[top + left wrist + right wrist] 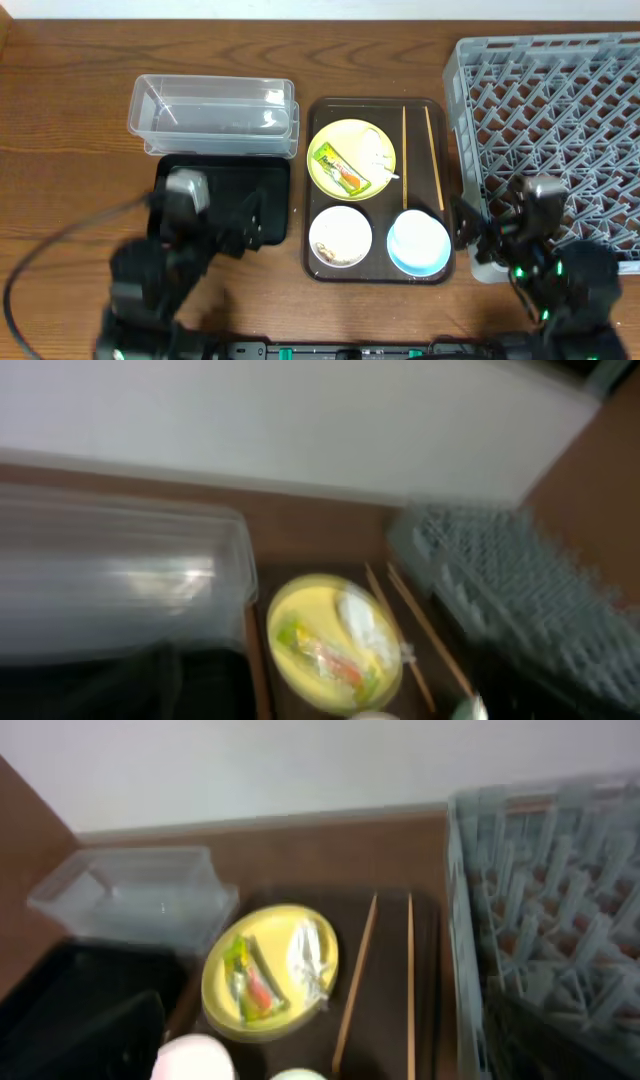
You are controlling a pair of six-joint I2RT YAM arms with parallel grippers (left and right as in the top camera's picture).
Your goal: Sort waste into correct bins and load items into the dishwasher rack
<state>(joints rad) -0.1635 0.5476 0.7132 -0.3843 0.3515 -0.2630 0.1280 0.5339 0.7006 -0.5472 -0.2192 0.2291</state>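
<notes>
My left gripper leaves the black tray [225,180] next and lowers to the small white cup in the light blue bowl [418,243], onto the cup's rim facing the white bowl.
A yellow plate [352,140] on a dark brown tray carries the green-and-orange wrapper [337,166] and the white crumpled scrap [376,157]. Two chopsticks [405,150] lie to its right. A white bowl [340,237] holds beige food scraps; a light blue bowl [418,243] sits beside it. The clear tub [210,115] and black tray [225,180] are on the left, the grey rack [555,120] on the right. My left gripper [252,215] hovers over the black tray. My right gripper [474,235] is between the brown tray and the rack. Neither gripper's fingers show clearly. I cannot make out the small white cup.
The brown serving tray [440,110] sits between the bins and the rack. The right wrist view shows the plate [270,970], the chopsticks [355,980] and the rack wall [540,920]. The blurred left wrist view shows the tub [110,580] and the plate [335,645].
</notes>
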